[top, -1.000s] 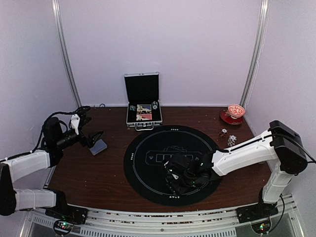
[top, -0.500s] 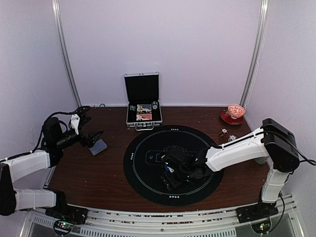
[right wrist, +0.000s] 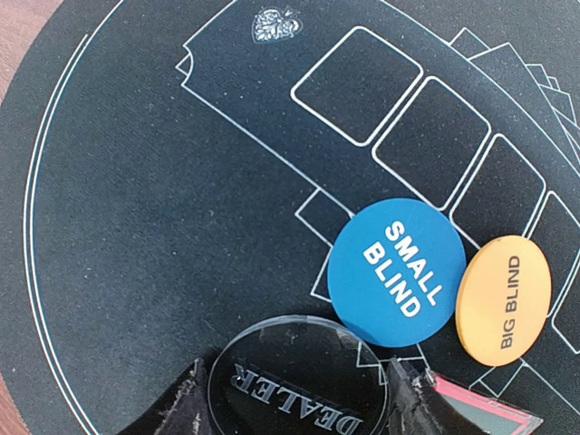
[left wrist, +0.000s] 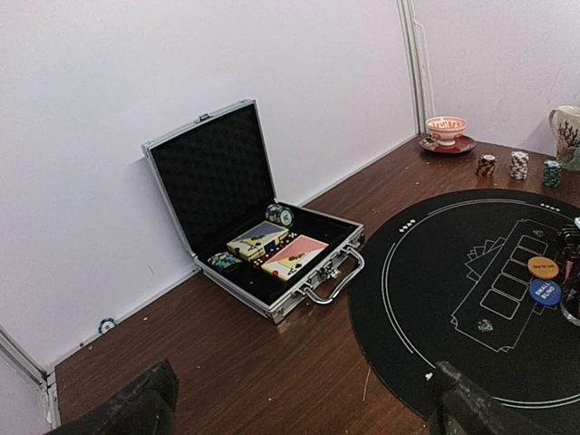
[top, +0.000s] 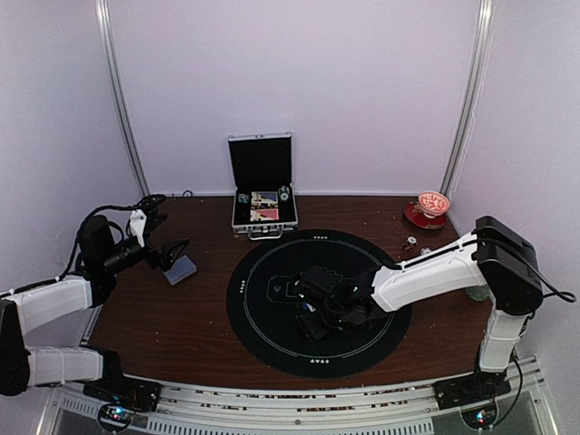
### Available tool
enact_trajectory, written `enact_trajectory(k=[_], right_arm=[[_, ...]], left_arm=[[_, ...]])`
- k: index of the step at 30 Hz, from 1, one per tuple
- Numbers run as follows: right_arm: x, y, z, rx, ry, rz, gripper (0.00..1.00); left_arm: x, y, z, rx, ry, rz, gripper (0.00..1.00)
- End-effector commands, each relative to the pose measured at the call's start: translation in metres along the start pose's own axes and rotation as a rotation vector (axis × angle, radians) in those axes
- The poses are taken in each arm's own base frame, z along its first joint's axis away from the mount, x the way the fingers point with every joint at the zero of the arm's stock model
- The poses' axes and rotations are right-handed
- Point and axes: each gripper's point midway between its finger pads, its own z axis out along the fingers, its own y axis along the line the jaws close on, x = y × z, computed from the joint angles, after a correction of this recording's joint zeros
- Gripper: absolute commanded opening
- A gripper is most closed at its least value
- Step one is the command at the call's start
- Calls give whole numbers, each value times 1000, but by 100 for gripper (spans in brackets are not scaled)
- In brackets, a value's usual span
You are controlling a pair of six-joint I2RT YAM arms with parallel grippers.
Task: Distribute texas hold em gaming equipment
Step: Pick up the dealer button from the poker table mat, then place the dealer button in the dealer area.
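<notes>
The dealer disc goes outward across the mat [right wrist: 136, 181] in my right gripper next and is released at the far edge's suit marks, since that spot is empty.
On the round black mat [right wrist: 136, 181] a clear dealer disc [right wrist: 272, 362] sits between my right gripper's [right wrist: 297, 376] two fingers, which press its rim on both sides. A blue small-blind disc [right wrist: 397, 272] and an orange big-blind disc [right wrist: 504, 299] lie just beyond it, touching each other. In the top view the right gripper [top: 317, 313] is low over the mat's middle. My left gripper [left wrist: 299, 412] stands open and empty above the bare wood. In the top view a grey-blue pack of cards [top: 182, 269] lies at the left gripper's [top: 172, 256] tips. Three chip stacks [left wrist: 518, 164] stand beyond the mat.
The open silver case [left wrist: 272, 263] with card boxes and chips stands against the back wall. A red cup on a saucer [top: 428, 208] sits at the back right corner. A patterned mug [left wrist: 566, 136] stands at the right edge.
My right arm has reached further left across the mat and its fingers have closed in on the dealer disc. The left arm has not moved.
</notes>
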Motion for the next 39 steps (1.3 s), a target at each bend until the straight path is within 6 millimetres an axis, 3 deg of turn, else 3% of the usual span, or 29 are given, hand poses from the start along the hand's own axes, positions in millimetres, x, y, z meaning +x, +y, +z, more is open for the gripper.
enact_trajectory(k=[1, 11, 23, 29, 35, 39], right_arm=[[5, -2, 0, 24, 31, -19, 51], [-54, 8, -23, 36, -89, -11, 51], [-114, 6, -23, 68, -175, 27, 51], [-120, 3, -18, 70, -179, 35, 52], [-105, -3, -16, 78, -136, 16, 52], [-100, -18, -23, 119, -139, 28, 52]], left_arm=[[-8, 3, -2, -17, -36, 29, 98], [-9, 3, -2, -17, -37, 26, 98], [-7, 3, -1, -15, -34, 25, 98], [-8, 3, -1, -16, -35, 24, 98], [-8, 3, -2, -19, -36, 27, 98], [-6, 3, -1, -17, -32, 23, 98]])
